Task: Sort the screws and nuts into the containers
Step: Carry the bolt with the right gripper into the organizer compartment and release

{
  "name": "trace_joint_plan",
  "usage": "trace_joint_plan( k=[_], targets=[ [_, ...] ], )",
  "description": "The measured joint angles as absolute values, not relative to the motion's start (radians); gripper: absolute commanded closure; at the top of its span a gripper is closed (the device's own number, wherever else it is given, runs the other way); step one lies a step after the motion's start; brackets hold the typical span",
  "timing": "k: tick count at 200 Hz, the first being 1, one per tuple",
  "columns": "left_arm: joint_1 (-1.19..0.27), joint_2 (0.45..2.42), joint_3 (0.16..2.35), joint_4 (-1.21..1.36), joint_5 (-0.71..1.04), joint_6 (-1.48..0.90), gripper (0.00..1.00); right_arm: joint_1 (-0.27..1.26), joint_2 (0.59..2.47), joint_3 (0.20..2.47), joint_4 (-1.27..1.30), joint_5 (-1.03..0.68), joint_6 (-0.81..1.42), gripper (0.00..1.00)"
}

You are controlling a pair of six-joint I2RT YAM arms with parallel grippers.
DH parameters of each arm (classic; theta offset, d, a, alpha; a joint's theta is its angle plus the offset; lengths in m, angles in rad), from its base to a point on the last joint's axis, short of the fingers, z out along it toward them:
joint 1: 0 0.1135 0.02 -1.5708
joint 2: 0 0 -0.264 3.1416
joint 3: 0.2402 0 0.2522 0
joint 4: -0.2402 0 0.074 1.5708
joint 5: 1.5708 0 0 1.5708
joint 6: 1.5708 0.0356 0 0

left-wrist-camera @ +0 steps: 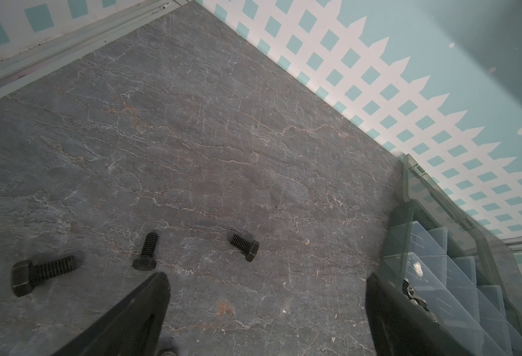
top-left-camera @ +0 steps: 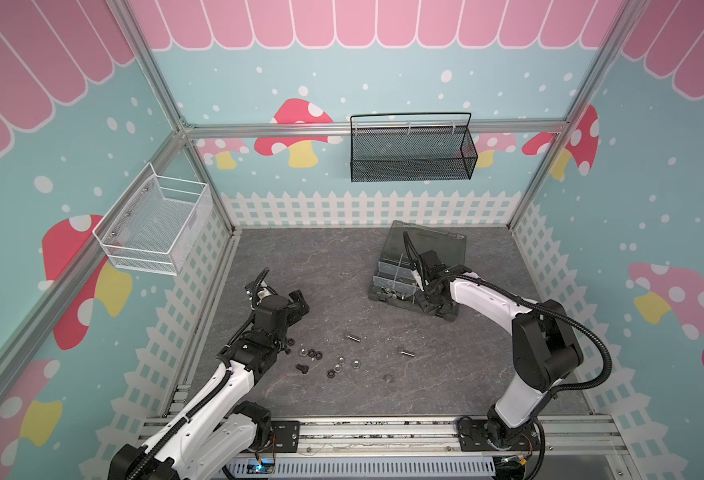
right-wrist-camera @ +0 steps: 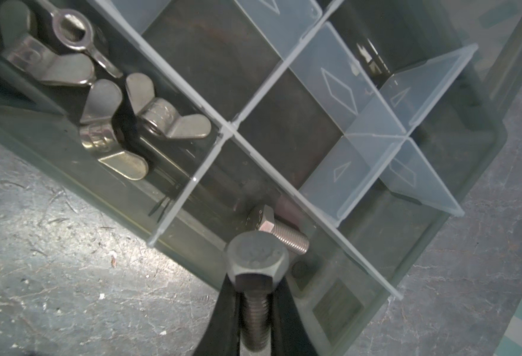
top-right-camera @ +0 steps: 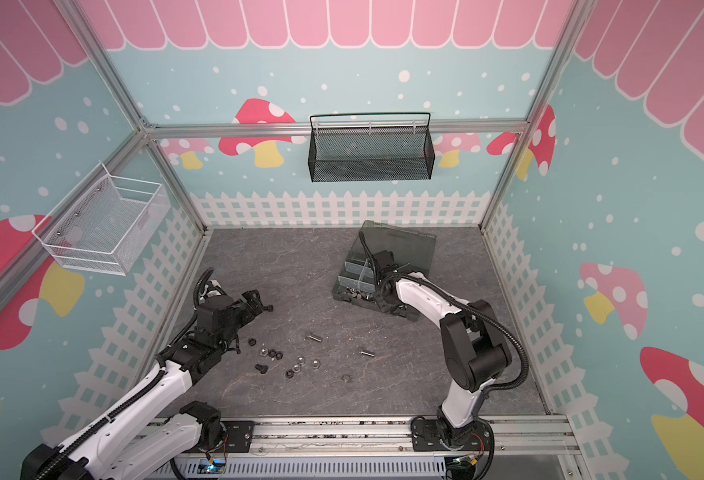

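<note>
A similar silver screw is already there, so my right gripper will next carry the screw outward, past the box's near rim and over the box's front section (right-wrist-camera: 244,209), and release it.
My right gripper (right-wrist-camera: 255,286) is shut on a silver hex-head screw (right-wrist-camera: 256,265) over a front compartment of the dark grey organizer box (top-left-camera: 377,291). That compartment holds another silver screw (right-wrist-camera: 279,232). Wing nuts (right-wrist-camera: 111,117) lie in the one beside it. In both top views this gripper (top-left-camera: 423,297) (top-right-camera: 385,301) sits at the box's near edge. My left gripper (left-wrist-camera: 267,280) (top-left-camera: 298,305) is open and empty above the table. Three black screws (left-wrist-camera: 147,252) lie just beyond it. Loose nuts (top-left-camera: 317,354) and two silver screws (top-left-camera: 353,337) (top-left-camera: 407,353) lie in the middle.
The box's smoky lid (top-left-camera: 433,241) stands open toward the back wall. A black mesh basket (top-left-camera: 412,151) hangs on the back wall. A white wire basket (top-left-camera: 154,224) hangs on the left wall. An aluminium rail (top-left-camera: 383,432) runs along the table's front edge.
</note>
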State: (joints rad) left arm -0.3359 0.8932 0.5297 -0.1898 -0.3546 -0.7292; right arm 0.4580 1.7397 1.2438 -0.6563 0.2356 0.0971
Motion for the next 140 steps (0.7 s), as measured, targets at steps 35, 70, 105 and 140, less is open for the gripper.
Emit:
trace_joint_plan(
  k=[35,70,105,140],
  targets=[
    [-0.336,0.902,0.541,-0.189,-0.350,-0.728,0.00,0.450,1.783,1.279,-0.647,0.234,0.067,0.90],
    [-0.336,0.907,0.546,-0.189,-0.347,-0.722,0.00,0.445,1.821,1.293,-0.643,0.226,0.051,0.70],
    [-0.336,0.913,0.557,-0.189,-0.347,-0.710,0.00,0.445,1.829,1.315,-0.641,0.212,0.049,0.62],
    [-0.336,0.913,0.562,-0.190,-0.347,-0.703,0.00,0.445,1.829,1.324,-0.636,0.209,0.053,0.62]
  ],
)
